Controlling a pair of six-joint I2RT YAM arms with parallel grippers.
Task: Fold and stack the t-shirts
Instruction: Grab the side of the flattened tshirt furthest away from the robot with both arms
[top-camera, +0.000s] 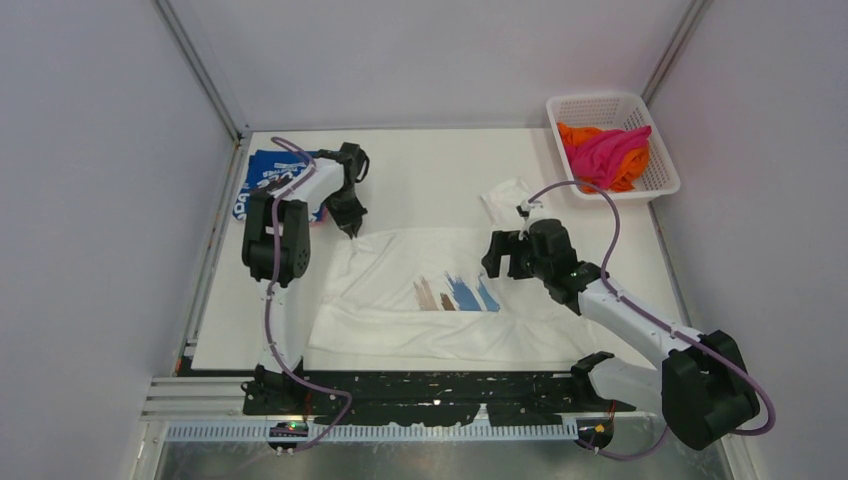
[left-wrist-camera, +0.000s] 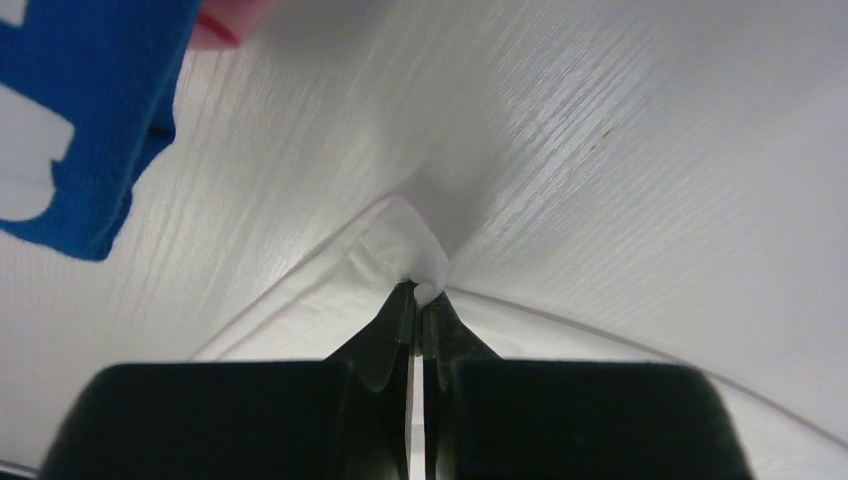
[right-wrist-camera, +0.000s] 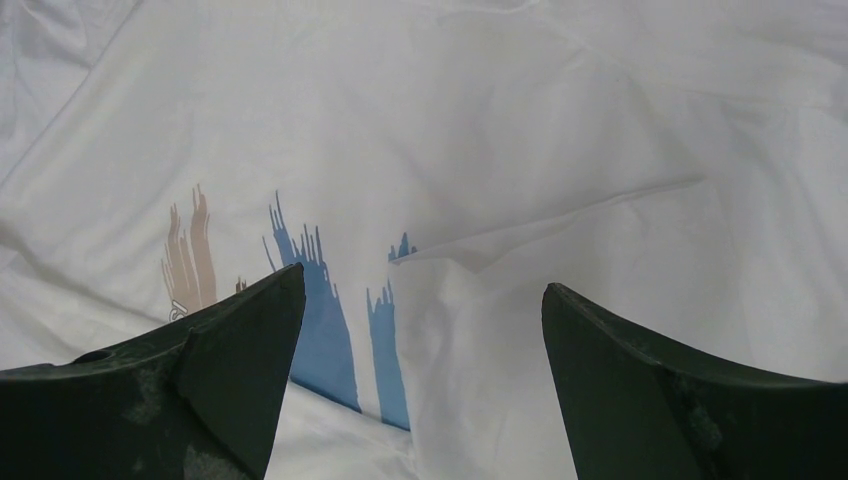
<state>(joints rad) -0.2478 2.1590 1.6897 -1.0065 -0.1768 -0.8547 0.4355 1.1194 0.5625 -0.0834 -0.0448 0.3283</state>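
Observation:
My right gripper should move outward and down to the white sleeve, which sticks out past the edge of the shirt, and close on its far end.
The white t-shirt (top-camera: 400, 290) with the brown and blue brush-stroke print lies spread on the table's middle. My left gripper (top-camera: 350, 228) is shut on its far-left corner; a pinch of white cloth (left-wrist-camera: 425, 265) bulges above the closed fingertips. My right gripper (top-camera: 503, 262) hovers open and empty over the shirt's right part, with the blue print (right-wrist-camera: 320, 300) between its fingers (right-wrist-camera: 250, 340). A folded flap (right-wrist-camera: 560, 260) of the shirt lies below it. The blue t-shirt (top-camera: 268, 180) with white lettering lies at the far left, with a pink edge (left-wrist-camera: 230, 22) beside it.
A white mesh basket (top-camera: 645, 180) at the far right holds the magenta t-shirt (top-camera: 605, 150) and the orange t-shirt (top-camera: 575, 135). A white sleeve (top-camera: 510, 195) sticks out toward the back. Grey walls close in the table on three sides.

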